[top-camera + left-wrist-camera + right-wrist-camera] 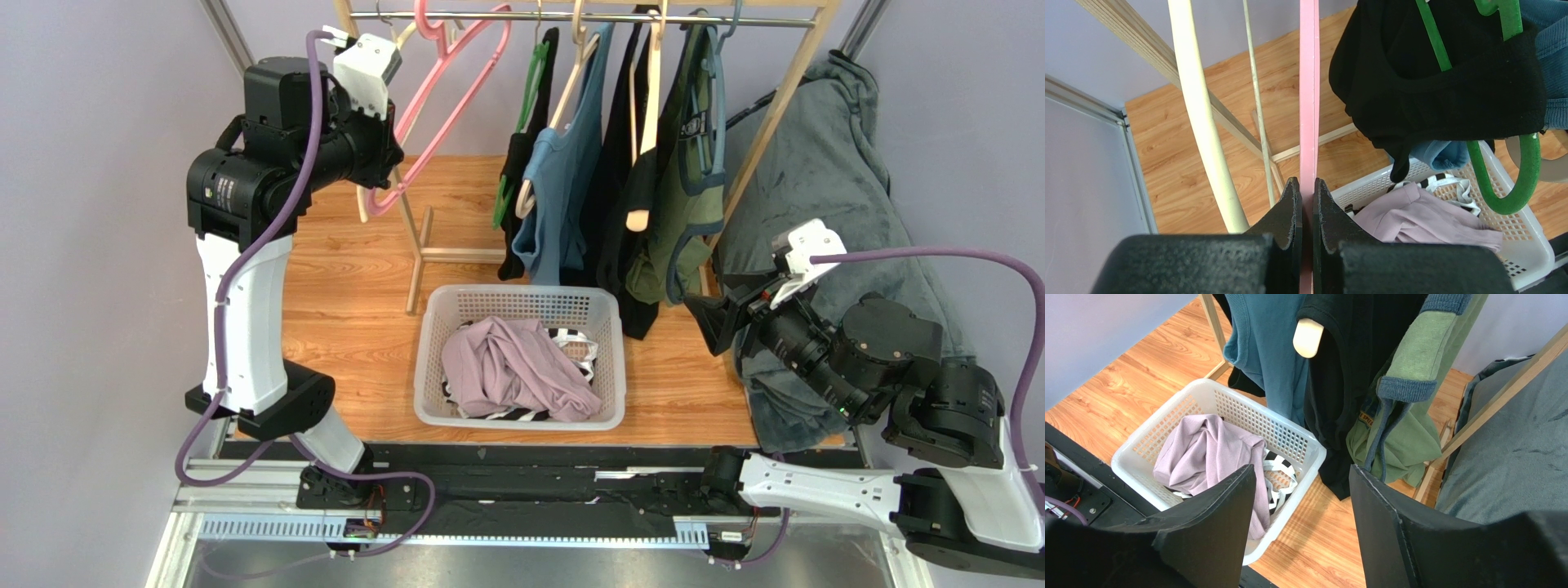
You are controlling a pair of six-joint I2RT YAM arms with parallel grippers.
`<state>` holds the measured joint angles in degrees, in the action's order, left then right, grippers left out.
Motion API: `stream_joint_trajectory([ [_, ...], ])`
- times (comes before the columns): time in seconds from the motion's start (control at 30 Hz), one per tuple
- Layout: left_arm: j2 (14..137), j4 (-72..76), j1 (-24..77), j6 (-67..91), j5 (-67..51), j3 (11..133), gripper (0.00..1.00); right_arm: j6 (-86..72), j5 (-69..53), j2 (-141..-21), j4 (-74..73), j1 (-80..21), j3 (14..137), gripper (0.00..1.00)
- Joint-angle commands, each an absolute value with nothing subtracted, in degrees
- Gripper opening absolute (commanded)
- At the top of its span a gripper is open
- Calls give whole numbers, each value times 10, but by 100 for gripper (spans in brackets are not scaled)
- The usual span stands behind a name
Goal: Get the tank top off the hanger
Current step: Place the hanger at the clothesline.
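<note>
The pink hanger is already hanging bare on the bar of the rack, so my left gripper needs to move slightly toward the green hanger next and open off the pink hanger's lower bar (1308, 185).
A bare pink hanger (456, 88) hangs tilted at the left end of the rack rail (613, 17). My left gripper (385, 184) is shut on its lower bar, which runs straight between the fingertips in the left wrist view (1309, 92). A lilac top (515, 368) lies crumpled in the white basket (424, 355) and also shows in both wrist views (1425, 217) (1204, 450). My right gripper (708, 321) is open and empty, right of the basket, its jaws wide apart (1303, 471).
On the rail hang a black garment on a green hanger (521, 159), a blue top (558, 172), a black top (620, 147) and a green top (681, 214). A grey blanket (822, 159) drapes at the right. A cream hanger (1198, 104) hangs beside the pink one.
</note>
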<state>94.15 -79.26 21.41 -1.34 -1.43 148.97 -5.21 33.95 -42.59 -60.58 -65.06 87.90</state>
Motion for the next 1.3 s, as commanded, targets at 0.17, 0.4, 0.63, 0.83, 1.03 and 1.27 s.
stream_joint_trajectory([
  [0.17,954,-780,215,-8,-7,1499,0,-74,322,-424,-591,-649,872,60],
  [0.4,965,-774,215,-11,-2,1484,0,-81,312,-423,-590,-649,868,60],
  [0.63,961,-779,215,-18,-6,1447,0,-80,308,-425,-586,-650,863,59],
  [0.83,924,-764,215,-26,-25,1419,49,-81,315,-426,-584,-649,862,64],
  [1.03,852,-721,217,-24,-53,1379,84,-82,334,-423,-574,-649,862,68],
  [1.27,780,-665,218,-22,-206,1391,89,-87,345,-432,-569,-649,853,68],
])
